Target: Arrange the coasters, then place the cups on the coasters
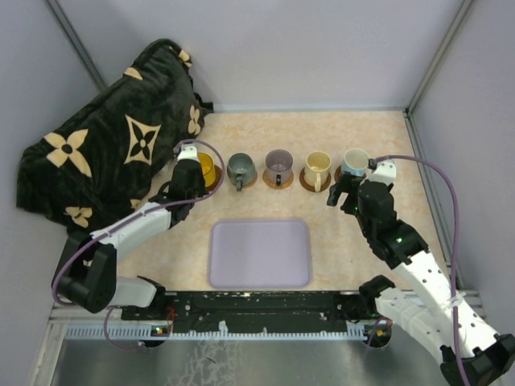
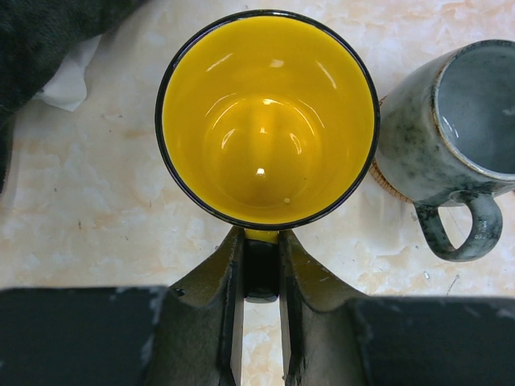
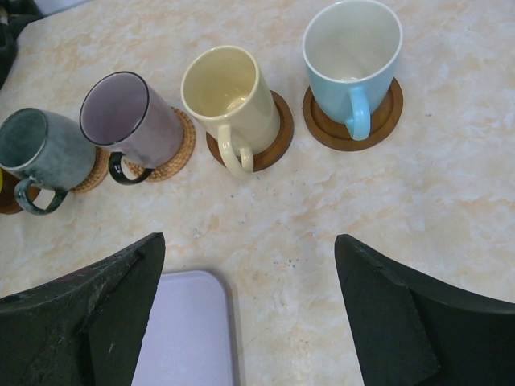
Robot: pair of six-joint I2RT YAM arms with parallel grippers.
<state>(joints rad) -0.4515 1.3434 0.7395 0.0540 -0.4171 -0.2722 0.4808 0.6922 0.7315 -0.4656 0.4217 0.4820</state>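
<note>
The edge of the brown coaster sticks out toward the grey-green cup, so my left gripper should go down there next and release the yellow cup on it.
Four cups stand in a row at the back of the table, and a fifth is held just above it at the left end. My left gripper (image 1: pixel 195 170) (image 2: pixel 261 245) is shut on the handle of the yellow cup (image 1: pixel 208 168) (image 2: pixel 265 121); a brown coaster edge (image 1: pixel 216 183) shows beside its base. To its right come the grey-green cup (image 1: pixel 240 169) (image 2: pixel 451 112), the purple cup (image 1: pixel 278 165) (image 3: pixel 133 117), the cream cup (image 1: pixel 318 167) (image 3: pixel 229 92) and the light blue cup (image 1: pixel 355 162) (image 3: pixel 350 56), each on a coaster (image 3: pixel 386 121). My right gripper (image 1: pixel 344 199) (image 3: pixel 249 239) hangs open in front of the blue cup, holding nothing.
A lavender tray (image 1: pixel 259 253) (image 3: pixel 185 330) lies near the front, between the arms. A black blanket with tan flowers (image 1: pixel 105 137) (image 2: pixel 48 32) is heaped at the back left, close to the yellow cup. Grey walls close in the table.
</note>
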